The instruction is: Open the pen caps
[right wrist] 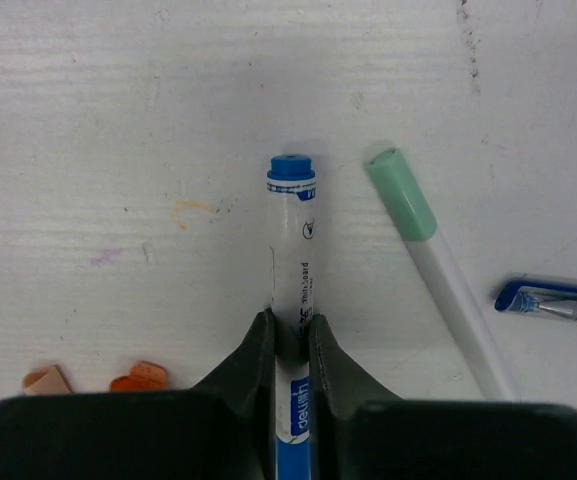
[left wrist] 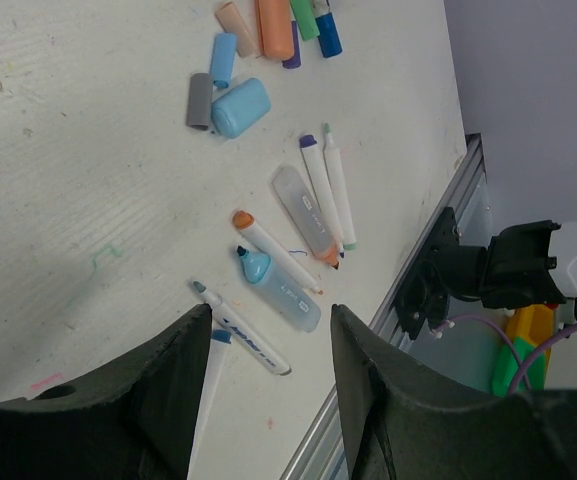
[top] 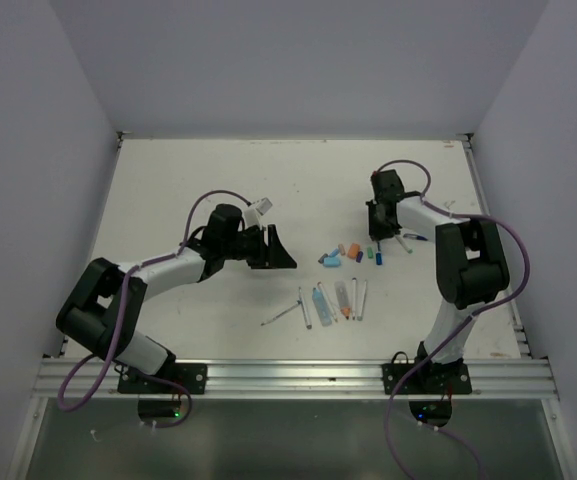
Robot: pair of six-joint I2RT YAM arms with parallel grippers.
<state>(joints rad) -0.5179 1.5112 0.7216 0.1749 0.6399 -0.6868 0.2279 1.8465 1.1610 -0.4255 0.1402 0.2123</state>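
Observation:
My right gripper leaves the marker's near dark blue cap (top: pixel 379 259) (left wrist: pixel 329 36) free, so I will shift my left gripper toward my right gripper and close on that cap next.
My right gripper (right wrist: pixel 290 325) is shut on the barrel of a white whiteboard marker (right wrist: pixel 292 235) with a blue end, lying flat on the table. Beside it lies a white pen with a pale green cap (right wrist: pixel 401 193). Loose pen caps in light blue (left wrist: pixel 240 107), orange (left wrist: pixel 275 25), green (left wrist: pixel 305 18) and dark blue (left wrist: pixel 328 35) lie in a cluster (top: pixel 348 252) mid-table. My left gripper (left wrist: pixel 270 318) hovers open with nothing between its fingers, above a row of uncapped pens (left wrist: pixel 308 215). In the top view the left gripper (top: pixel 280 250) is left of the caps and the right gripper (top: pixel 379 232) is right of them.
A blue pen (right wrist: pixel 553 303) lies at the right of the green-capped one. Orange caps (right wrist: pixel 138 377) sit near my right gripper's left side. A grey cap (left wrist: pixel 199 100) lies by the light blue one. The table's aluminium front rail (top: pixel 298 378) runs below the pens.

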